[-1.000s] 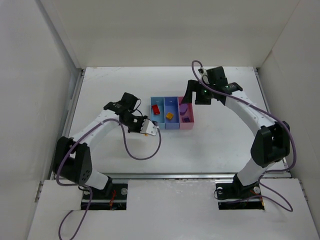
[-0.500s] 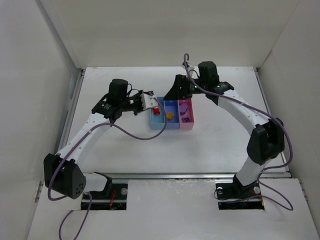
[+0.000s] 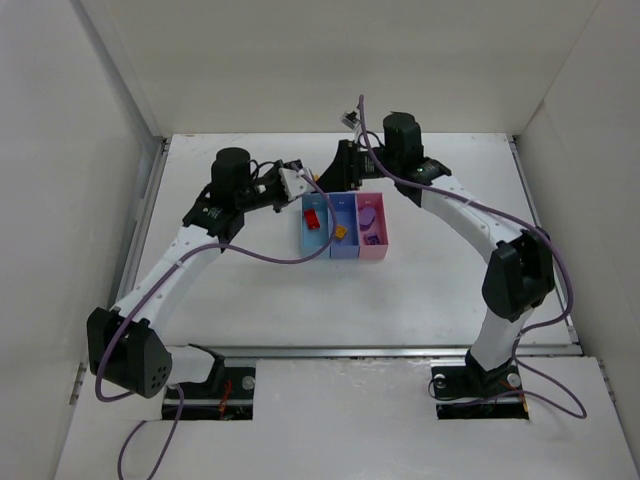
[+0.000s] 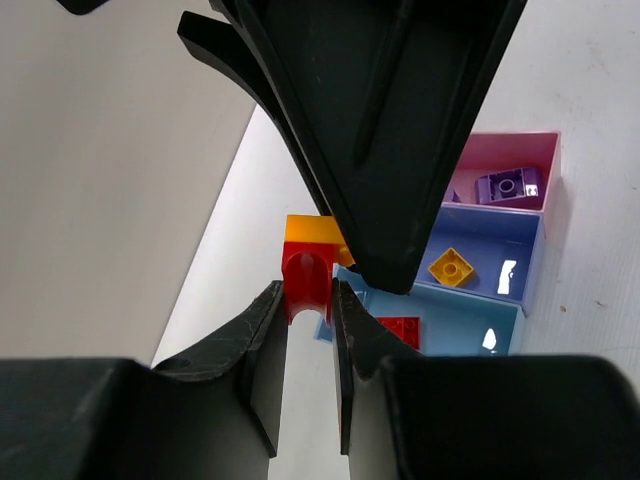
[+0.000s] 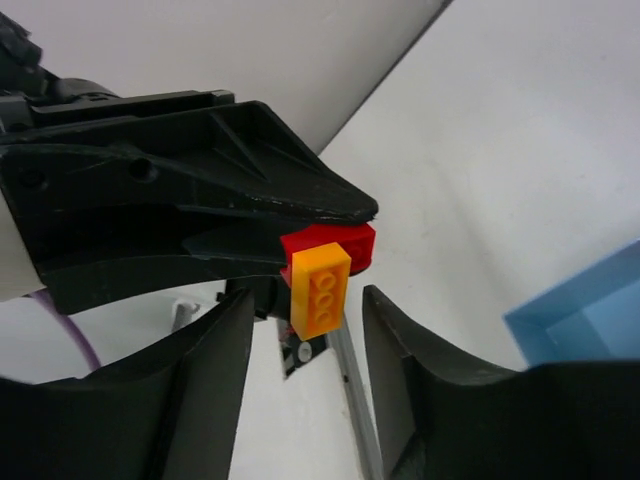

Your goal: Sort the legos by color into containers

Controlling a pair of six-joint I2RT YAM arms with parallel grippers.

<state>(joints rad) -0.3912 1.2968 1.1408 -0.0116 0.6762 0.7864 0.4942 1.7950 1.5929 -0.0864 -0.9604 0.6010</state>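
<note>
The light blue bin (image 3: 316,236) (image 4: 452,324) is below my left gripper, so next my left gripper needs to tilt and go down over it and let go of the red lego where another red one lies.
My left gripper (image 4: 310,300) is shut on a red lego (image 4: 306,283) with a yellow-orange lego (image 4: 312,230) stuck to its far end, held in the air just back-left of the containers (image 3: 343,247). My right gripper (image 5: 308,298) faces it, open, with the yellow-orange lego (image 5: 321,290) between its fingers and a gap on each side; the red lego (image 5: 345,245) sits behind it. In the bins lie a flat red lego (image 4: 400,327) in the light blue one (image 4: 450,310), a yellow one (image 4: 452,267) in the periwinkle one and a purple one (image 4: 508,186) in the pink one.
The two grippers meet tip to tip (image 3: 318,183) above the table near the light blue bin's back corner (image 3: 306,198). White walls enclose the table on the left, back and right. Purple cables loop off both arms.
My left arm carried the joined bricks from in front of the bins up to their back left. The right gripper swung left to meet it and its jaws narrowed around the yellow-orange brick.
</note>
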